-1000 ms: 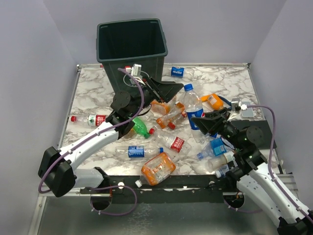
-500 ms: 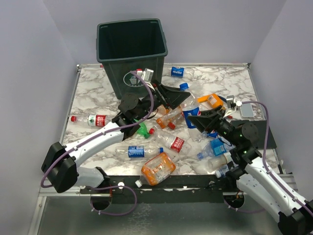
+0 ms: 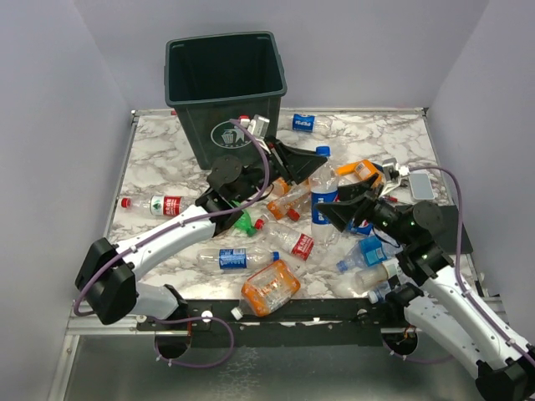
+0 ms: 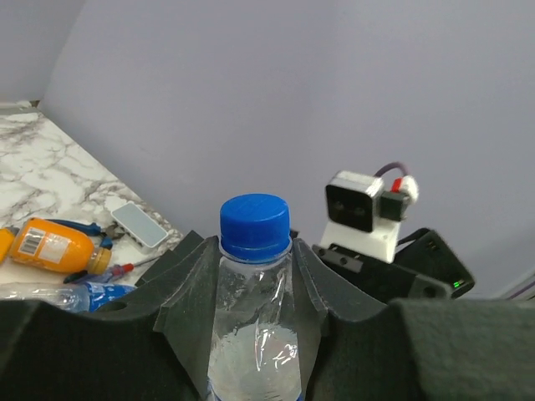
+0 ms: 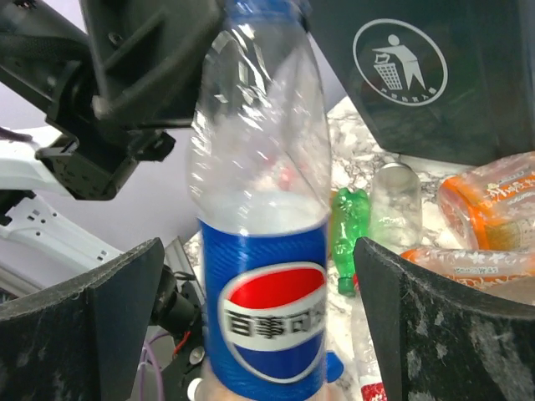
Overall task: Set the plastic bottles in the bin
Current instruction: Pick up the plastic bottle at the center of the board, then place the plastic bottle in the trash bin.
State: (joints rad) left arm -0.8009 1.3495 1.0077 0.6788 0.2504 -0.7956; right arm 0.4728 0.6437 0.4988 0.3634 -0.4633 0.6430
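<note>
I will lift my left gripper outward over the bin's opening (image 3: 224, 68) and release, because the bin stands outward of that gripper, to the left in the top view.
A clear plastic bottle (image 3: 322, 190) with a blue cap and a blue Pepsi label is held upright above the table. My left gripper (image 3: 311, 164) is shut on its neck just under the cap; in the left wrist view the bottle (image 4: 255, 326) is pinched between both pads of the left gripper (image 4: 255, 255). My right gripper (image 3: 336, 210) is open, its fingers wide on either side of the label and apart from the bottle (image 5: 263, 251), as the right wrist view shows for the right gripper (image 5: 259, 288). The dark green bin (image 3: 224, 79) stands at the back left.
Several more bottles lie on the marble table (image 3: 159, 154): a green one (image 3: 242, 219), an orange-tinted one (image 3: 270, 288) at the front, a red-labelled one (image 3: 155, 203) at the left, and a pile right of centre (image 3: 372, 255). A grey device (image 3: 420, 185) lies at the right.
My left gripper swung right to the upright bottle and closed on its neck. My right gripper, which was holding that bottle, has opened and let go.
</note>
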